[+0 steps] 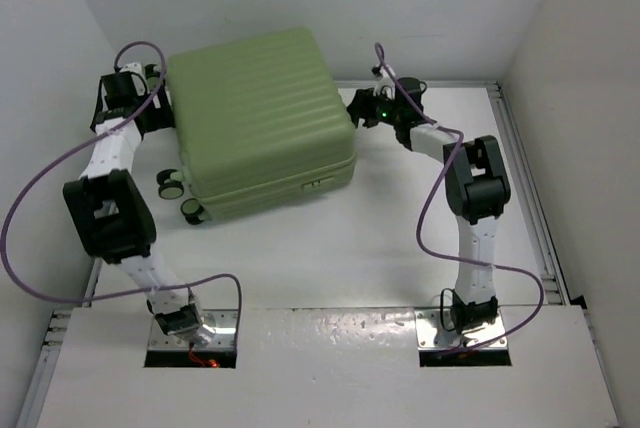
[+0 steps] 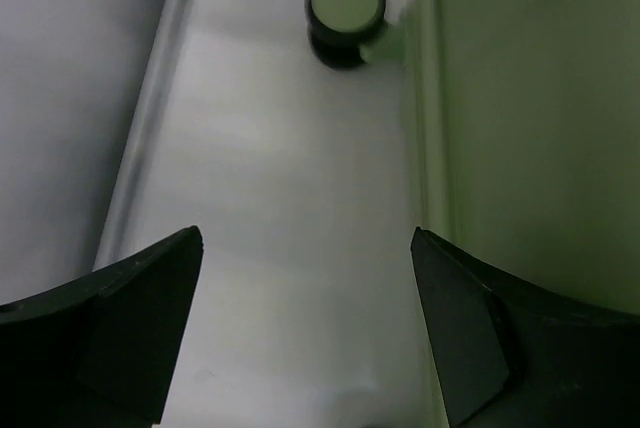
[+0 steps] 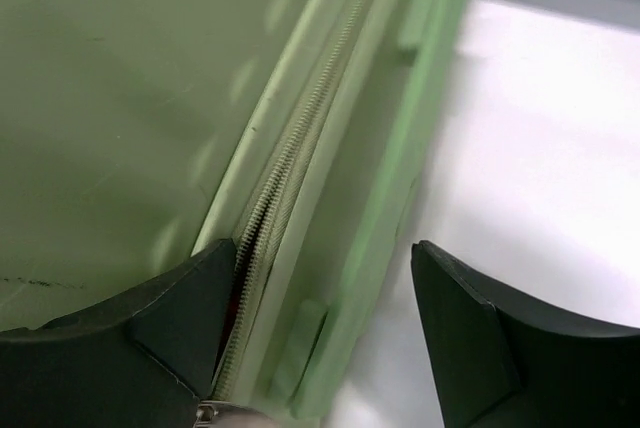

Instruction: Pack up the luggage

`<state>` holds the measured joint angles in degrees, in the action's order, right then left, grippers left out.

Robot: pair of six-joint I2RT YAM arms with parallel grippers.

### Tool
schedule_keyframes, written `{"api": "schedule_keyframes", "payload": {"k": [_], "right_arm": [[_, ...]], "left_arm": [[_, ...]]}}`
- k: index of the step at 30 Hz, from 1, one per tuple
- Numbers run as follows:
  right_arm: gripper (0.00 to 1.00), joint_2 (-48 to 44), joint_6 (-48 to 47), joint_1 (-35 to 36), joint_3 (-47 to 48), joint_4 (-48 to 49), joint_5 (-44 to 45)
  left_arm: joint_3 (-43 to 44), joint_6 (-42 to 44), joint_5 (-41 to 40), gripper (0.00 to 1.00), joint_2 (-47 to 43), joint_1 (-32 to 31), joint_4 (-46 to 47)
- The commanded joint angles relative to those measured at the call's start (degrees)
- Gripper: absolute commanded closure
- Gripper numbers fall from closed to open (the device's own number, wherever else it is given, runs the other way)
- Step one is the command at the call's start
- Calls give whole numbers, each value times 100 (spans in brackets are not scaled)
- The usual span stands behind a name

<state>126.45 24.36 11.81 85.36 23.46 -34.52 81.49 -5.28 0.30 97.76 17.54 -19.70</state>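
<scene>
The side handle's bar (image 3: pixel 382 210) stands off the shell, below my right gripper and between its open fingers, so I will lower them around it next.
The luggage (image 1: pixel 260 123), a light-green ribbed hard-shell case, lies flat and closed at the back of the table. My left gripper (image 1: pixel 152 120) hangs open beside its left side. In the left wrist view that gripper (image 2: pixel 305 328) holds nothing, with the shell (image 2: pixel 540 128) to the right and a black wheel (image 2: pixel 344 3) ahead. My right gripper (image 1: pixel 358 108) sits at the case's right side. In the right wrist view it (image 3: pixel 325 338) is open. One finger lies over the zipper (image 3: pixel 300 138), which gapes slightly there, and the other is over bare table.
Two black wheels (image 1: pixel 170 185) (image 1: pixel 193 211) stick out at the case's near-left corner. White walls close in at the left, back and right. A raised rail (image 1: pixel 520 178) runs along the table's right edge. Purple cables (image 1: pixel 40 198) loop from both arms.
</scene>
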Motion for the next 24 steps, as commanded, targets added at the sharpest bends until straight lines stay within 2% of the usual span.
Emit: {"api": "schedule_keyframes", "payload": {"k": [1,2,5,11,15,18,24], "right_arm": [[27,-358,-335,1165,-432,-509,-1575],[27,-576,-361,1305,-685,-527,-1575],[27,-910,-248,1490,-1116,-431,-1435],[26,-1220,244,1157,-1146,-755,126],[28,-686,569,779,-252,-1561,34],[30,-456,596,761,6,-1818,-19],[40,-200,508,840,-54,-1601,130]], "left_arm": [[769,-263,296,9,655,-49,336],[1085,-263,461,9,779,-49,336],[1246,-149,646,9,930,13,336],[878,114,718,10,737,13,336],[649,167,718,10,675,13,336],[648,220,718,10,675,13,336],[509,334,718,10,552,13,388]]}}
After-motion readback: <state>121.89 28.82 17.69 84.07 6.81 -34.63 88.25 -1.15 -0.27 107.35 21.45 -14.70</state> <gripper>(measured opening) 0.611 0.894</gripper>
